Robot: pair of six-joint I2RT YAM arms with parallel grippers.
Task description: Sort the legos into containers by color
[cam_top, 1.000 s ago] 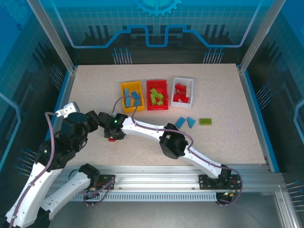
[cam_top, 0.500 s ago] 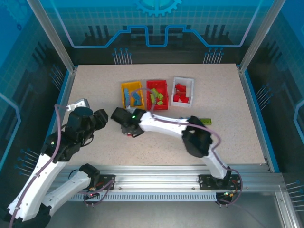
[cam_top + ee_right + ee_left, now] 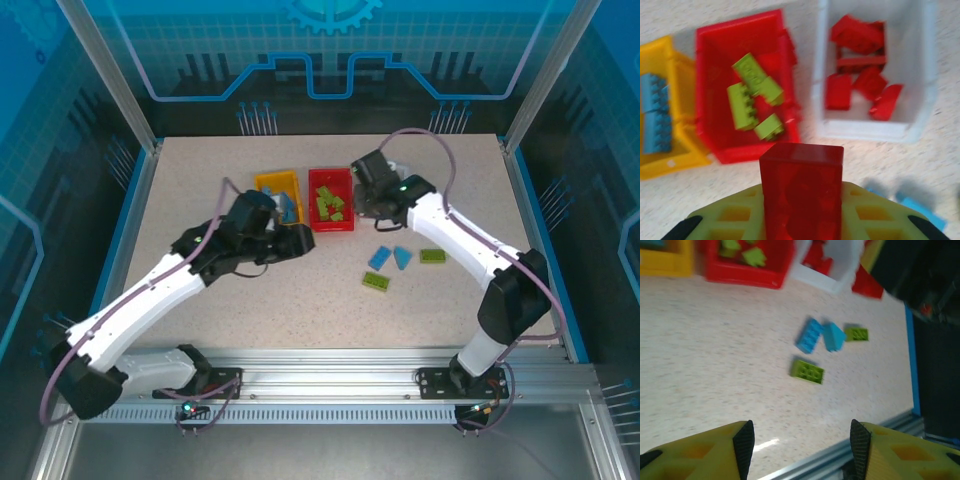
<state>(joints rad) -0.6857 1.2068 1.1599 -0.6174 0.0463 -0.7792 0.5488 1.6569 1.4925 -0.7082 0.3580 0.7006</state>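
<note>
The white container already holds the other red legos, so my right gripper should next move outward over it, lower there and release the red lego.
My right gripper (image 3: 801,220) is shut on a red lego (image 3: 801,190), held just in front of the white container (image 3: 865,131), which holds several red legos (image 3: 860,80). From above, the right gripper (image 3: 366,188) hovers over that container and hides most of it. The red container (image 3: 331,222) holds green legos (image 3: 750,95). Blue legos (image 3: 655,120) lie in the yellow container (image 3: 264,184). My left gripper (image 3: 298,241) sits in front of the yellow container, open and empty (image 3: 800,447).
Loose on the table right of centre lie a blue brick (image 3: 380,257), a blue triangle (image 3: 402,257) and two green bricks (image 3: 432,256) (image 3: 376,282). The left wrist view looks toward the nearer green brick (image 3: 807,371). A metal rail runs along the near edge.
My right arm swung from the table's left-centre up to the white container, carrying the red lego. My left arm moved from the far left toward the front of the yellow container.
</note>
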